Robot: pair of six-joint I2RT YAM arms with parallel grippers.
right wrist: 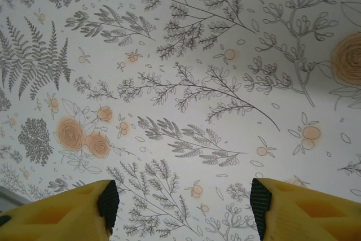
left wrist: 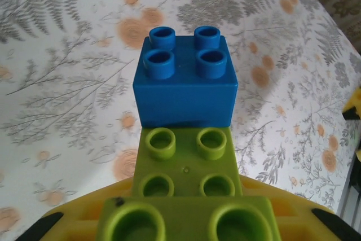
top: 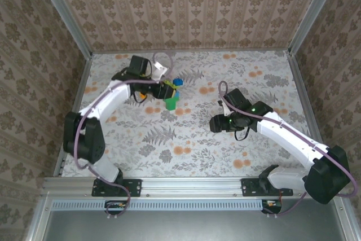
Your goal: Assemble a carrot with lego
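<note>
The floral cloth lies below the robot's left gripper, so the left gripper should next go down and move well outward to let go of the lego stack on the table.
My left gripper (top: 168, 90) (left wrist: 189, 221) is shut on a lego stack at the back left of the table. In the left wrist view, light green bricks (left wrist: 186, 167) sit between the yellow fingers (left wrist: 67, 221), and a blue two-by-two brick (left wrist: 186, 83) is joined to their far end. From above, the blue brick (top: 177, 82) and the light green part (top: 171, 103) show just past the fingertips. My right gripper (top: 217, 122) (right wrist: 183, 207) hangs open over the bare floral cloth right of the middle, with nothing between its fingers (right wrist: 107, 201).
The table (top: 186, 139) wears a floral cloth with orange flowers. Patterned walls and aluminium posts (top: 84, 55) close in the back and both sides, and a metal rail (top: 186, 184) runs along the near edge.
</note>
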